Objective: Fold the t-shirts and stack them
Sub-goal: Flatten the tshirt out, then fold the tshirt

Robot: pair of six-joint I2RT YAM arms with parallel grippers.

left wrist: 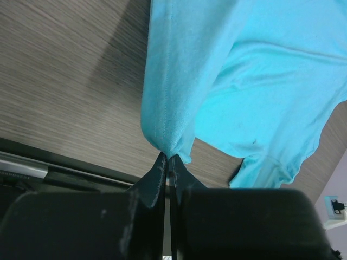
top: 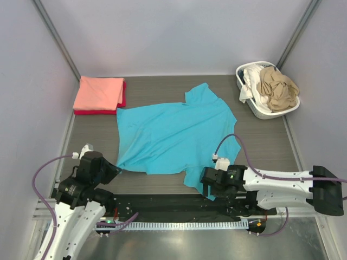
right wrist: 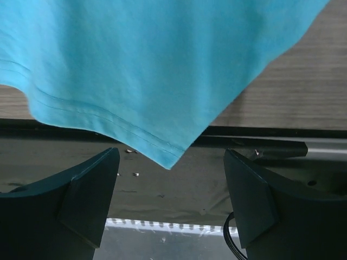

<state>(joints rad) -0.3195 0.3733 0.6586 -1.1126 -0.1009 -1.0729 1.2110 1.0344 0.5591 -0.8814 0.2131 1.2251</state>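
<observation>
The t-shirt's hemmed corner point(top: 211, 198) point(right wrist: 169, 158) hangs between the spread fingers, so the robot's right gripper should next stay at the table's front edge and close its fingers on that corner.
A bright turquoise t-shirt point(top: 173, 132) lies spread and rumpled across the middle of the table. My left gripper point(top: 115, 170) is shut on its near left corner; in the left wrist view the cloth point(left wrist: 179, 97) bunches into the closed fingertips point(left wrist: 167, 157). My right gripper point(top: 206, 187) is open at the shirt's near right corner, which hangs over the table's front edge. In the right wrist view that hemmed corner point(right wrist: 162, 146) hangs between the spread fingers point(right wrist: 92, 179), touching neither. A folded salmon-pink shirt point(top: 99, 91) lies on a folded red one point(top: 96, 112) at the back left.
A white laundry basket point(top: 264, 114) stands at the back right and holds a tan shirt point(top: 279, 89) and a white shirt point(top: 251, 81). Grey walls close in the left, right and back. A black rail point(top: 162, 203) runs along the table's front edge.
</observation>
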